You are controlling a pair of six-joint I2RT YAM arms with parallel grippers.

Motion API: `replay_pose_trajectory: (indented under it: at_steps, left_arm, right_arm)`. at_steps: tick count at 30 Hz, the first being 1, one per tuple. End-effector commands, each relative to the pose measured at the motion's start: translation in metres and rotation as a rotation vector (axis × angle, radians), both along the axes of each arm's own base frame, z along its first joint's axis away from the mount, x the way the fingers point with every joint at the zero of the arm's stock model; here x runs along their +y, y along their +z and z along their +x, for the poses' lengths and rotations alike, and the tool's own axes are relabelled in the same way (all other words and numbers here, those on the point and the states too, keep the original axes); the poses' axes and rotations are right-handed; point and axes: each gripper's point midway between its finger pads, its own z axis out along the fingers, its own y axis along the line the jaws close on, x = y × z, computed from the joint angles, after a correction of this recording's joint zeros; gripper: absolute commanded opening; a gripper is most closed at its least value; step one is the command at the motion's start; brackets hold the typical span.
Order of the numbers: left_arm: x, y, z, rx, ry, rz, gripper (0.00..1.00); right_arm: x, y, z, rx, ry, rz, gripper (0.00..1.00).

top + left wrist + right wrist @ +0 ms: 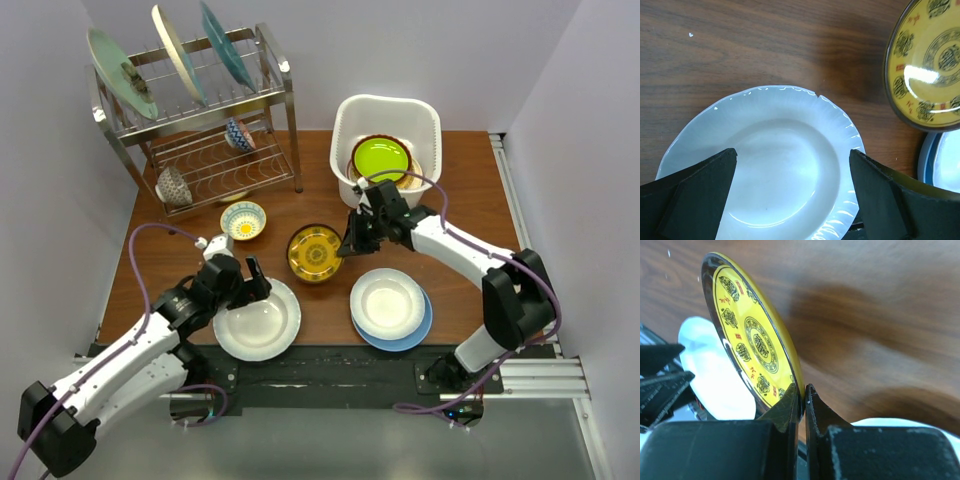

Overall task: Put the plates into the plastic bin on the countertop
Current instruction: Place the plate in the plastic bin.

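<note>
I should next raise my right gripper outward over the bin's near side, then lower it and release at the lime green plate (pixel 380 157), which lies outward behind that side.
My right gripper (pixel 349 243) (pixel 804 391) is shut on the right rim of the brown-edged yellow patterned plate (pixel 314 252) (pixel 753 338), which is tilted over the wooden table. The white plastic bin (pixel 343 128) stands behind it, with a lime green plate (pixel 380 157) on top of other plates inside. My left gripper (pixel 243 277) (pixel 792 152) is open, its fingers above a white plate (pixel 258 322) (pixel 775 165) and touching nothing. A second white plate (pixel 387 302) lies on a blue plate (pixel 413 335) at the front right.
A two-tier steel wire dish rack (pixel 270 75) stands at the back left with three plates upright on top and bowls on its lower tier. A small yellow-and-blue bowl (pixel 244 220) sits on the table in front of it. Walls close in both sides.
</note>
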Motion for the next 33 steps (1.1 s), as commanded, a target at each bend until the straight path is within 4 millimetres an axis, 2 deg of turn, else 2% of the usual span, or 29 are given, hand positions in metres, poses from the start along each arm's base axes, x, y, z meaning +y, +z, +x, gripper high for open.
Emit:
replay_pose_trajectory:
  at_steps: [1, 9, 15, 23, 33]
  left_arm:
    - [-0.008, 0.004, 0.006, -0.026, -0.024, -0.020, 1.00]
    - [-0.010, -0.008, 0.005, 0.017, -0.036, 0.003, 1.00]
    - [-0.011, -0.010, 0.006, 0.027, -0.043, 0.015, 1.00]
    - [-0.009, -0.007, 0.008, 0.018, -0.040, 0.025, 1.00]
    - [-0.007, -0.008, 0.007, 0.018, -0.036, 0.036, 1.00]
  right_arm:
    - [-0.001, 0.049, 0.023, -0.112, 0.001, 0.086, 0.00]
    - [-0.003, 0.088, 0.046, -0.162, -0.030, 0.170, 0.00]
    - [-0.013, 0.112, 0.069, -0.206, -0.069, 0.203, 0.00]
    - [-0.040, 0.122, 0.100, -0.219, -0.150, 0.243, 0.00]
    - [-0.080, 0.152, 0.143, -0.282, -0.248, 0.275, 0.00]
